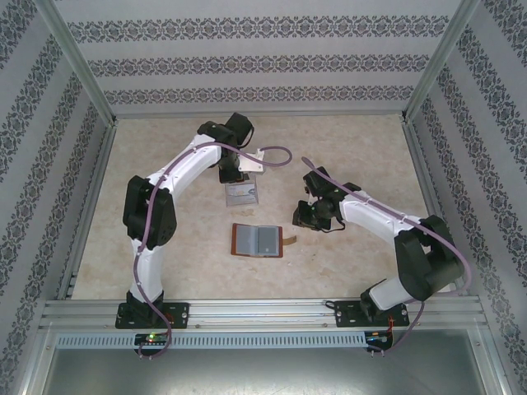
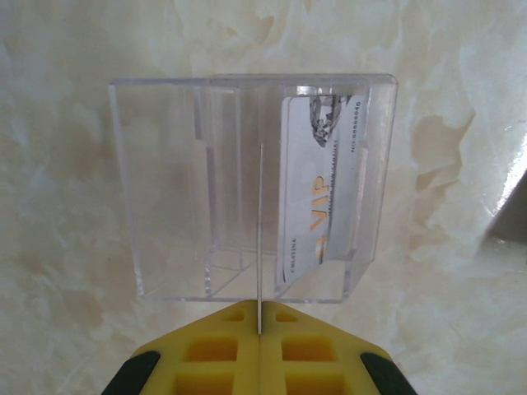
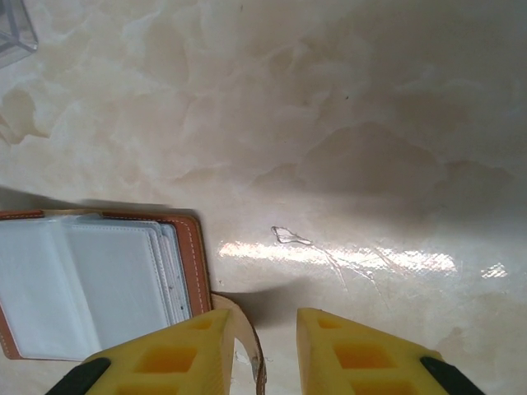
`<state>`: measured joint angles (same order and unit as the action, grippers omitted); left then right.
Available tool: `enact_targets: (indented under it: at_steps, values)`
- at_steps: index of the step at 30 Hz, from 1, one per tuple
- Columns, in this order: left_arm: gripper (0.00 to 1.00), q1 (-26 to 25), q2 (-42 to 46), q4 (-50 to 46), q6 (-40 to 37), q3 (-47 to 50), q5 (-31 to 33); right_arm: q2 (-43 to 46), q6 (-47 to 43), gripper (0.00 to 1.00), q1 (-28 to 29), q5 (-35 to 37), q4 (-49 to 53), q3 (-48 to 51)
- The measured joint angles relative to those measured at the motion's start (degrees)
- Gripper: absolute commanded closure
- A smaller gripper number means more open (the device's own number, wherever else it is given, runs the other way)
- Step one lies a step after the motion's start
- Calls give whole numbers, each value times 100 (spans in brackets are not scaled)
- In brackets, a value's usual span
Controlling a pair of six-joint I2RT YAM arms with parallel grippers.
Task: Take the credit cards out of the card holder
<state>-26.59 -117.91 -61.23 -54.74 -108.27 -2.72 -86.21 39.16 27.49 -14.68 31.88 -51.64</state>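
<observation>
My left gripper should next lower the thin credit card (image 2: 260, 230) into the clear tray next to the leaning VIP card, and then let go of it.
The card holder (image 1: 258, 240) lies open at mid-table, grey-blue slots up; its brown edge and pale slots (image 3: 90, 280) show in the right wrist view. My left gripper (image 2: 259, 317) is shut on a thin credit card (image 2: 260, 230), seen edge-on, held upright over a clear plastic tray (image 2: 165, 189). Another credit card (image 2: 321, 189), pale with "VIP" on it, leans inside that tray. My right gripper (image 3: 263, 329) stands open just right of the card holder. The brown strap tab (image 3: 257, 362) curls between its fingers, close to the left one and unclamped.
The clear tray (image 1: 241, 194) stands behind the card holder, under my left gripper (image 1: 233, 174); its corner (image 3: 16, 29) shows in the right wrist view. Patterned walls and metal rails close in the marbled table (image 1: 354, 156). My right gripper (image 1: 305, 217) hangs low right of centre.
</observation>
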Motion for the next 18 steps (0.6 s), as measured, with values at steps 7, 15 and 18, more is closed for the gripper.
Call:
enact_targets:
  at_steps: [7,15,18]
  values:
    - [100,7,-411,-4,-136,-339,0,-87,0,73,0,-39,-15,-22]
    - [100,9,-732,-50,-229,-586,-24,-251,0,73,-2,-109,-61,-81]
    - [100,9,-841,-131,-249,-732,-26,-280,0,73,0,-125,-76,-81]
